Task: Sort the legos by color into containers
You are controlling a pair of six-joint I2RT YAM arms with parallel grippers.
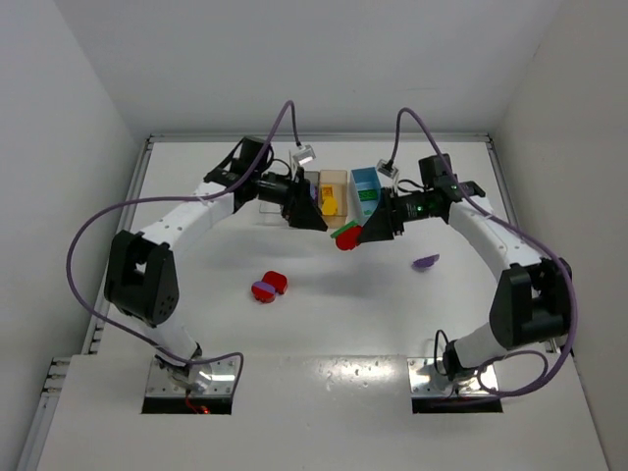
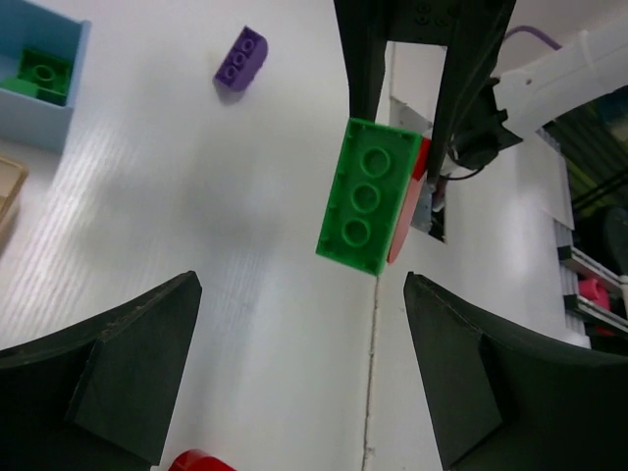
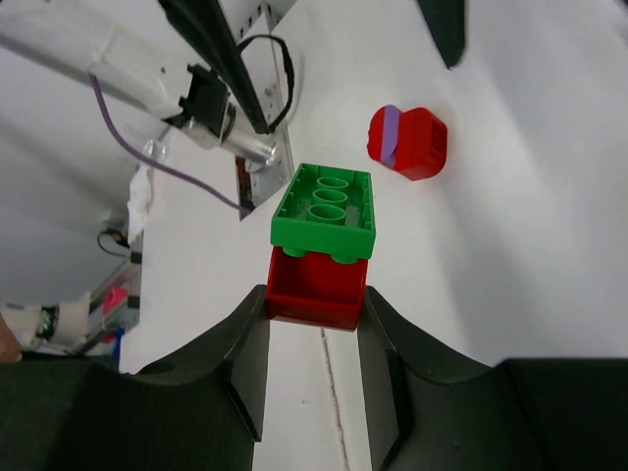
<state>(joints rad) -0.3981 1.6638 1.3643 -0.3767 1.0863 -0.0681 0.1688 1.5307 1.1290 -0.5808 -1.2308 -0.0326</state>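
Note:
The red brick belongs over the clear bin [image 1: 272, 214], since other bins hold yellow and green, so my right gripper needs to go to the left in the top view to release it there.
My right gripper [image 3: 314, 306] is shut on a red brick [image 3: 316, 285] with a green brick [image 3: 326, 208] stuck to it, held above the table [image 1: 345, 236]. My left gripper [image 2: 299, 294] is open and empty and faces that pair, with the green brick [image 2: 363, 196] just ahead of its jaws. In the top view the left gripper [image 1: 316, 220] is close to the right gripper [image 1: 355, 234]. A red brick joined to a purple one [image 1: 268, 287] lies left of centre. A loose purple brick [image 1: 425, 262] lies to the right. The tan bin [image 1: 334, 180] holds yellow bricks. The light blue bin [image 1: 365, 178] holds a green brick [image 2: 44, 71].
A clear bin [image 1: 271, 205] shows partly behind the left arm, and the grey bin is hidden. Walls close off the left, right and back of the table. A table seam [image 2: 371, 392] runs near the arm bases. The arm bases stand at the near edge.

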